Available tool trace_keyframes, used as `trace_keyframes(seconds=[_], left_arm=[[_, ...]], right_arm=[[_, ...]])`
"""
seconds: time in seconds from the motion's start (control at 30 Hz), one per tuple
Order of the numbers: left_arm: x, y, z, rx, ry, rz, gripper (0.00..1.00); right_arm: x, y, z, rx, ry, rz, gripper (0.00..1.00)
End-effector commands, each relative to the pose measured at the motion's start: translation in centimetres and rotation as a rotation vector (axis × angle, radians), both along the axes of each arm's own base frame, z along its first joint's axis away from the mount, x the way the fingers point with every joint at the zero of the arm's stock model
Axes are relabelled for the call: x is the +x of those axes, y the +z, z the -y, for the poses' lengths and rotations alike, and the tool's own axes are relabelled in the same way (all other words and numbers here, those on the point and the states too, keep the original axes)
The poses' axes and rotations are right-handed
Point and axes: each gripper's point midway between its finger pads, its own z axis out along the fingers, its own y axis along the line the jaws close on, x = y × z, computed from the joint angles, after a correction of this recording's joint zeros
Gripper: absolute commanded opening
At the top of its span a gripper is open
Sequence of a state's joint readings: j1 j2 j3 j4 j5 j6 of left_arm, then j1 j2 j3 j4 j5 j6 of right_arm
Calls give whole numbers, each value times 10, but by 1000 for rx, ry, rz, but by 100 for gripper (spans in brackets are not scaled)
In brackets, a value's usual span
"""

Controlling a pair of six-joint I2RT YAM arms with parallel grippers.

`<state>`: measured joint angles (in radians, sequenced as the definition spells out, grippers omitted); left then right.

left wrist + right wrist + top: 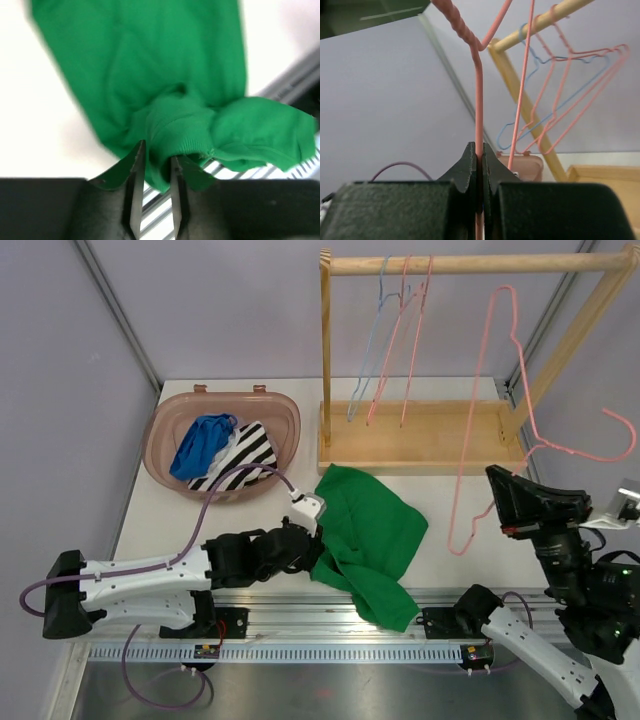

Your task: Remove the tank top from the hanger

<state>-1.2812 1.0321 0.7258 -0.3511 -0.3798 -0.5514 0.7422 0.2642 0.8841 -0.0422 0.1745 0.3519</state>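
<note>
Next, my right gripper carries the bare hanger outward onto the rack's bar beside the hung pink hangers and releases it there.
The green tank top (372, 538) lies crumpled on the table's front part, free of the hanger, with one end draped over the front rail. My left gripper (318, 545) is at its left edge. In the left wrist view a fold of the tank top (175, 75) still sits between the gripper's (156, 150) slightly parted fingers, so the grip looks loosened. The bare pink wire hanger (520, 350) is held up at the right. My right gripper (497, 502) is shut on its wire, seen close in the right wrist view as the hanger (479, 95) pinched in the gripper (479, 148).
A pink basket (160, 435) at the back left holds a blue garment (203, 443) and a striped one (245, 453). A wooden rack (420, 440) at the back carries blue and pink wire hangers (400, 330). A metal rail (300, 615) runs along the table's front edge.
</note>
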Motion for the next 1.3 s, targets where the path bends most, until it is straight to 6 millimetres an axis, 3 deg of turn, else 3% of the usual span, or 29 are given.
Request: trace_keyframes(seconds=[0.0,0.03,0.17,0.2,0.27,0.3,0.37,0.4,0.43,0.47,0.5,0.6,0.7,0.77,0.8,0.87,0.93,0.97,1.27], left_arm=[[25,34,-33,-13,221,77,33],[25,37,-36,-13,226,80,37],[21,51,-55,1,254,70,68],[20,57,-60,-12,257,71,80],[18,65,-70,-2,265,69,89],[15,71,-75,-18,264,69,99],[11,77,-82,-1,241,67,99],[10,79,-85,8,235,66,99],[8,83,-92,24,237,69,99],[8,85,-97,33,238,73,99],[8,87,-100,41,241,80,99],[10,94,-115,61,263,106,99],[9,98,-123,55,253,129,99],[10,101,-128,34,256,146,99],[10,97,-130,41,258,148,99],[9,100,-132,11,257,155,99],[8,102,-132,-8,245,158,99],[7,103,-132,-13,242,158,99],[7,100,-132,-8,240,152,99]], right_arm=[[34,-80,35,-185,-264,-374,0],[36,-91,40,-228,-294,-425,0],[50,-89,48,-323,-403,-522,0],[57,-79,46,-358,-427,-532,0],[71,-78,38,-420,-458,-563,0],[75,-64,40,-427,-481,-545,0],[93,-61,26,-490,-499,-565,0],[96,-43,25,-490,-504,-543,0],[101,-38,20,-502,-506,-542,0],[115,-40,7,-542,-509,-560,0],[118,-21,5,-530,-511,-533,0],[139,3,-10,-536,-506,-505,0],[164,20,-11,-529,-485,-512,0],[186,16,-17,-544,-446,-540,0],[191,26,-10,-533,-465,-527,0],[204,33,-16,-541,-449,-519,0],[222,25,-18,-573,-436,-545,0],[224,34,-20,-563,-421,-528,0],[287,21,-4,-563,-453,-596,0]])
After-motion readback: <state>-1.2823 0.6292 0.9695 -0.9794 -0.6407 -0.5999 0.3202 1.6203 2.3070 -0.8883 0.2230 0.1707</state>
